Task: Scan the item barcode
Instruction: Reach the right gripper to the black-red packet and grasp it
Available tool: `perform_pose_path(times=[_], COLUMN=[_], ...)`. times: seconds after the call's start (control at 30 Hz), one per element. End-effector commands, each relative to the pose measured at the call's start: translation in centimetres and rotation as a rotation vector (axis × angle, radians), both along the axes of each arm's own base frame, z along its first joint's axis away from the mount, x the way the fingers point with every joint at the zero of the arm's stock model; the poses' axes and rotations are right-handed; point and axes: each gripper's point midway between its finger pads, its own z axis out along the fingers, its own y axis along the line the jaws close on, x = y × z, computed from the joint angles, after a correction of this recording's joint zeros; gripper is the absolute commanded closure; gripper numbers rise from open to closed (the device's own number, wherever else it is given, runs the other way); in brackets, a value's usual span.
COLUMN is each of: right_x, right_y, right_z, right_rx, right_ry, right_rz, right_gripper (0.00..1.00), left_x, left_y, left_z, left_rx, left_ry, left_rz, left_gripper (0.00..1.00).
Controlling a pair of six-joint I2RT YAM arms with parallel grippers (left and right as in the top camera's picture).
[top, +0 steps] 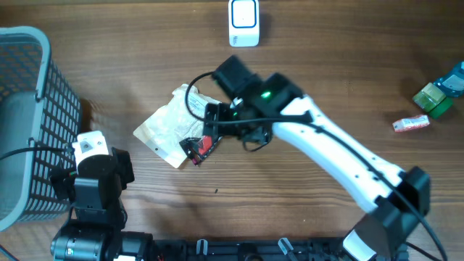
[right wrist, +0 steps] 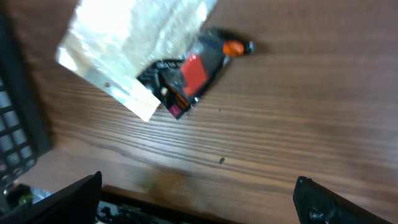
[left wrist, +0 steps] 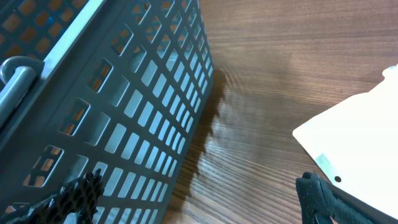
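The robot's open right gripper should next move down onto the packet's red and black end [top: 198, 147] [right wrist: 191, 73] and close there, because that end lies below and is still clear of both fingers.
The item is a small black and red packet, lying against a clear, whitish plastic packet [top: 172, 122] on the wooden table [top: 341, 65] left of centre. My right gripper [top: 209, 138] hovers over the packet's red end, open and holding nothing. In the right wrist view the packet [right wrist: 140, 43] lies above and left of the open right gripper [right wrist: 199, 199], apart from both fingertips. A white scanner [top: 243, 22] with a blue outline stands at the far edge. My left gripper [left wrist: 196, 205] is open and empty by the basket, with the packet's white corner [left wrist: 354, 143] to its right.
A grey mesh basket [top: 29, 123] fills the left side, close beside the left arm [top: 98, 188]; its wall [left wrist: 124, 106] takes up the left of the left wrist view. A green item [top: 435, 98] and a small pink-and-white box [top: 411, 124] lie at the far right.
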Motion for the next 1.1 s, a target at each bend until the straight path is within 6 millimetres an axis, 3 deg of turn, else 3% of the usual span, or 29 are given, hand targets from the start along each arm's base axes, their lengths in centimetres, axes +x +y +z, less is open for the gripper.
perform_pose_path(times=[0.0, 0.07, 0.1, 0.2, 0.47, 0.7, 1.07], right_x=[-0.4, -0.1, 0.3, 0.9, 2.1, 2.7, 2.8], right_y=[1.8, 4.8, 5.4, 5.1, 3.9, 4.5, 4.2], right_z=[-5.0, -7.3, -8.8, -11.7, -13.4, -15.7, -16.3], right_rx=[-0.042, 0.047, 0.045, -0.015, -0.089, -0.088, -0.106], right_ry=[0.166, 0.236, 0.259, 0.304, 0.279, 0.288, 0.279], right_rz=[-0.175, -0.147, -0.195, -0.342, -0.538, -0.557, -0.563], right_gripper=[0.1, 0.1, 0.1, 0.11, 0.22, 0.25, 0.58], left_x=[-0.1, -0.1, -0.1, -0.1, -0.1, -0.1, -0.1], left_y=[0.3, 0.3, 0.3, 0.3, 0.3, 0.3, 0.3], left_z=[0.3, 0.3, 0.3, 0.3, 0.3, 0.3, 0.3], left_rx=[0.006, 0.006, 0.006, 0.006, 0.006, 0.006, 0.006], left_ry=[-0.009, -0.009, -0.009, -0.009, -0.009, -0.009, -0.01], left_rz=[0.014, 0.014, 0.014, 0.014, 0.014, 0.014, 0.015], left_gripper=[0.0, 0.0, 0.0, 0.0, 0.0, 0.0, 0.0])
